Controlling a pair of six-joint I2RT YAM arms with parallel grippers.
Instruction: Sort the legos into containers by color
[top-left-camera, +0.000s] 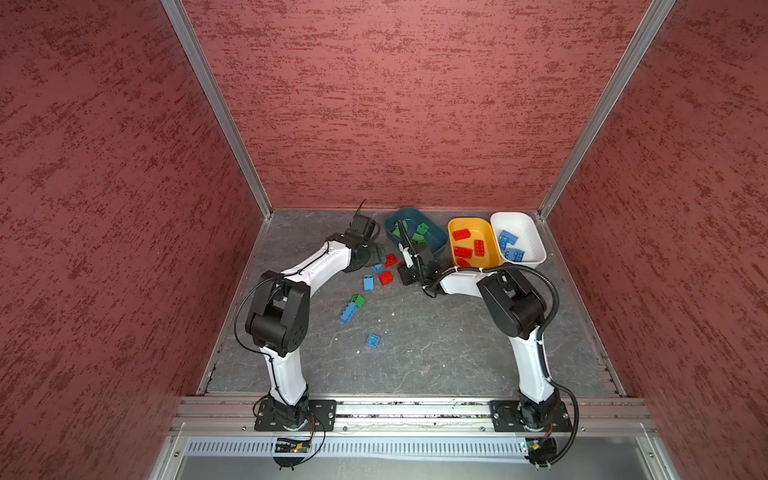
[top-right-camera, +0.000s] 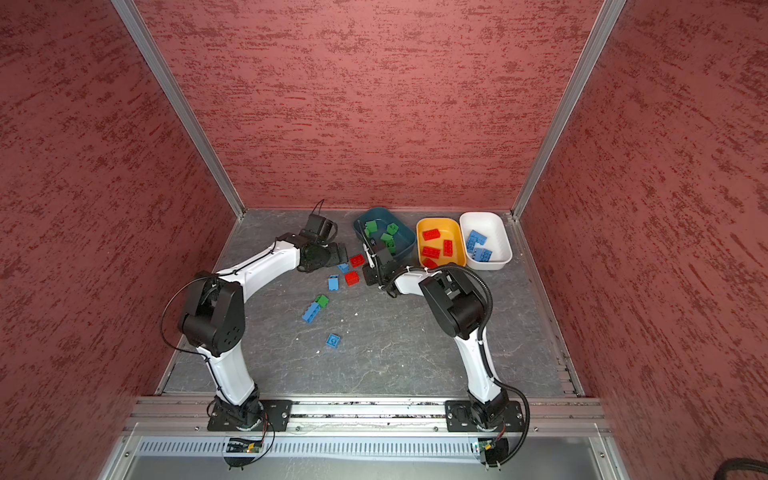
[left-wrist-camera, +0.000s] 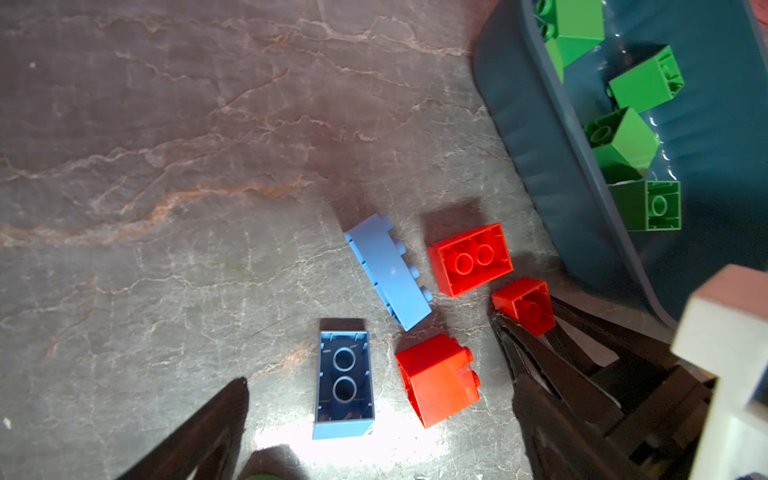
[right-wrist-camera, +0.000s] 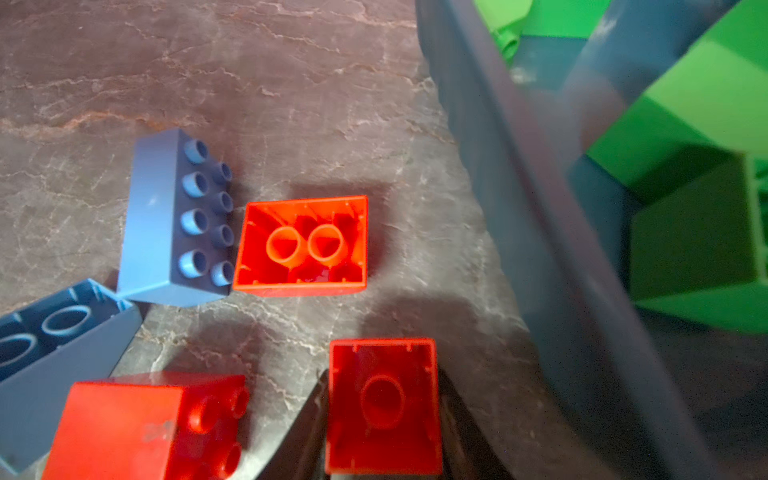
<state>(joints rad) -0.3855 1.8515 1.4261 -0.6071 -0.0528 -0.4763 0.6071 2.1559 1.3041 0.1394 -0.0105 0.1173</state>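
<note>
The red oblong lego lies below my left gripper toward the teal container, short ends facing its fingers; next, the gripper shifts over, turns and descends astride it.
My right gripper is shut on a small red lego, hollow side toward the camera, just beside the teal container. In the left wrist view the same red lego sits between the right gripper's dark fingers. My left gripper is open above a blue oblong lego and a red square lego, holding nothing. Green legos lie in the teal container, red ones in the orange container, blue ones in the white container.
Loose legos on the grey table: a red oblong, a blue one on its side, a green one touching a blue oblong, and a lone blue square nearer the front. Red walls enclose three sides.
</note>
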